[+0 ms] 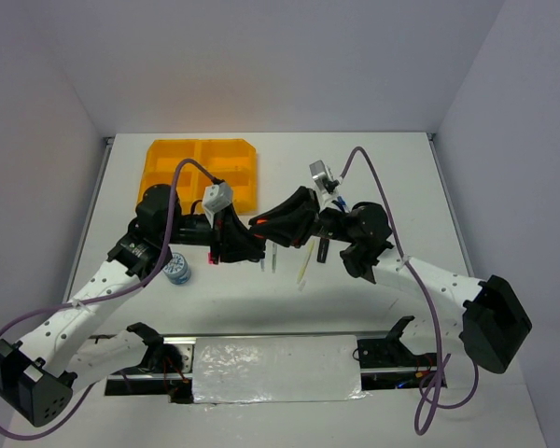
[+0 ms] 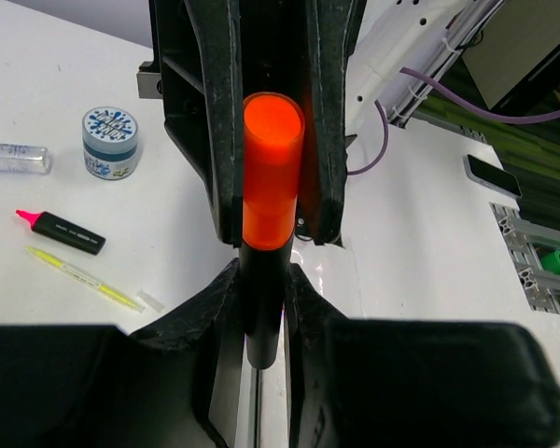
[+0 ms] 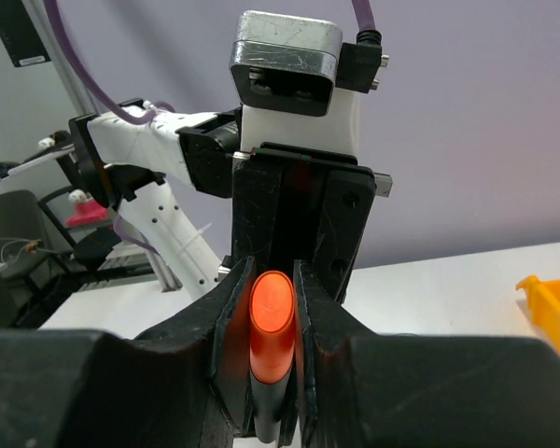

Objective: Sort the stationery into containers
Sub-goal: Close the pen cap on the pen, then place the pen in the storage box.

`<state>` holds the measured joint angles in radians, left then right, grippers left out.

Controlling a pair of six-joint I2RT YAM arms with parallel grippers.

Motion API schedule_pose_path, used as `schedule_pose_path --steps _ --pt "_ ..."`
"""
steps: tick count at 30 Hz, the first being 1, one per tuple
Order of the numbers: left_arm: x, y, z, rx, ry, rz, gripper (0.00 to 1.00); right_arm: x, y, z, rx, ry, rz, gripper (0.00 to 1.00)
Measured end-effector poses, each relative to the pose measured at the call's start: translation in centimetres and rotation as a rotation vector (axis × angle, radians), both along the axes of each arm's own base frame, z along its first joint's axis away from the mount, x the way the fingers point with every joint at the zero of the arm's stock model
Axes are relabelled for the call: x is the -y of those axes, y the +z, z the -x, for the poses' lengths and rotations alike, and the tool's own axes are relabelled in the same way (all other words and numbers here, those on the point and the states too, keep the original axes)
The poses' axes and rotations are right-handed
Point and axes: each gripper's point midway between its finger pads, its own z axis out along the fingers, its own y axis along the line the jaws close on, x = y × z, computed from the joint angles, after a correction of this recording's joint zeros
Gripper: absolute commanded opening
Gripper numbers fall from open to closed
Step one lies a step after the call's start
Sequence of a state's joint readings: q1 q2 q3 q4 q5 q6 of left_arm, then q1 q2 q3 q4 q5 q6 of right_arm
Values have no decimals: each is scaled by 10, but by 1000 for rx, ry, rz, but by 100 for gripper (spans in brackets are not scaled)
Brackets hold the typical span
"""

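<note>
The orange-capped marker [image 1: 259, 222] still hangs outside the tray. My left gripper carries it outward next, lowers it over the tray's corner section nearest the thin pens and releases it.
An orange-capped black marker [image 2: 271, 168] hangs above the table, held between both grippers. My left gripper [image 2: 261, 280] is shut on its black body. My right gripper [image 3: 273, 280] is shut on the orange cap [image 3: 272, 313]. From above, the two grippers meet nose to nose at the marker [image 1: 259, 222], just right of the orange-yellow tray [image 1: 151, 177], one of whose compartments holds a blue-capped black marker. On the table lie a black marker [image 2: 67, 231] with a pink tip, a thin yellow pen [image 2: 84, 280], a round grey-blue jar [image 2: 110, 142] and a clear bottle [image 2: 14, 157].
Thin pens [image 1: 269, 257], a pale stick [image 1: 304, 264] and a short black marker [image 1: 324, 249] lie under the joined grippers. The jar [image 1: 177, 271] sits by the left arm. A corner of the tray [image 3: 551, 299] shows at the right wrist view's edge.
</note>
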<state>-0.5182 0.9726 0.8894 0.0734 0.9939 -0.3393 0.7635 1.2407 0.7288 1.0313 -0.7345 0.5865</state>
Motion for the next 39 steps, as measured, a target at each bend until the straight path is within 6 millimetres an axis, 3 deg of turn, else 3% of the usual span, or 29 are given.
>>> schedule_pose_path --steps 8,11,12,14,15,17,18,20,23,26,29,32,36,39 --pt "-3 -8 0 -15 5 -27 0 -5 -8 -2 -66 19 -6 0" --pt "-4 -15 -3 -27 24 -49 0 -7 -14 -4 -80 3 13 13" --pt "-5 -16 -5 -28 35 -54 0 -7 -13 -6 -84 -11 18 25" --pt "-4 -17 -9 -23 65 -58 0 -3 -6 -9 -77 -48 27 30" --pt "-4 -17 -12 -11 82 -54 0 -2 -4 -11 -86 -67 45 38" --pt "-6 -8 -23 55 155 -16 0 -3 -9 -13 -125 -81 120 43" --pt "-9 -2 -28 88 197 6 0 -2 -13 -18 -149 -96 152 51" --pt "-18 9 -37 154 284 47 0 2 -13 -33 -204 -137 211 58" --pt "-24 24 -49 213 373 95 0 14 -9 -59 -279 -228 276 79" --pt "-27 27 -63 214 444 104 0 38 4 -93 -324 -371 286 82" --pt "-29 16 -89 144 546 66 0 69 11 -120 -355 -508 280 87" --pt "-42 7 -135 14 768 9 0 106 9 -134 -410 -675 288 90" --pt "-75 6 -204 -248 1157 3 0 141 23 -122 -420 -818 247 90" --pt "-103 -11 -241 -392 1405 42 0 156 30 -105 -415 -855 216 90"
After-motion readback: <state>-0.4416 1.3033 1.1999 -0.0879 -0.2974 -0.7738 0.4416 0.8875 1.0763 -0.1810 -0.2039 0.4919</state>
